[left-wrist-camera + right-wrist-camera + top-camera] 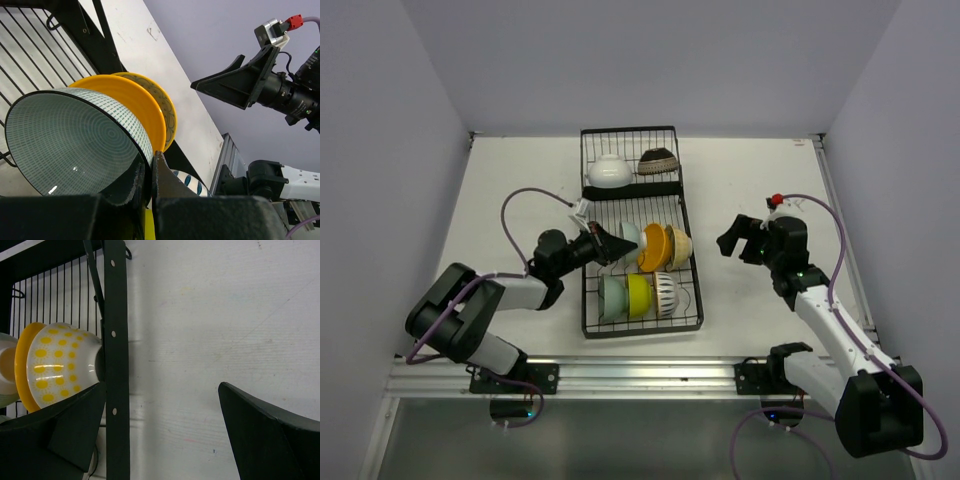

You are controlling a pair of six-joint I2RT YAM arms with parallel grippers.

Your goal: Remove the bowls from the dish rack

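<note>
The bare far tabletop is outward from my left gripper, to the left in the top view, and down, so the gripper will swing that way next and let go of the bowl.
The black dish rack (pixel 642 331) lies mid-table. Its small far section holds a white bowl (pixel 609 170) and a dark brown patterned bowl (pixel 658 161). In the larger section a pale green bowl (pixel 630 237), an orange bowl (pixel 653 247) and a cream bowl (pixel 678 247) stand on edge. Nearer are another pale green bowl (pixel 613 297), a yellow-green bowl (pixel 638 295) and a striped bowl (pixel 664 293). My left gripper (pixel 610 243) is shut on the rim of the pale green bowl (pixel 65 145). My right gripper (pixel 740 240) hovers open, right of the rack.
In the right wrist view the rack's black side bar (pixel 116 365) runs top to bottom beside the yellow-dotted cream bowl (pixel 62 362), with white table (pixel 200 315) to its right. Grey walls enclose the table on three sides. A metal rail (pixel 640 375) runs along the near edge.
</note>
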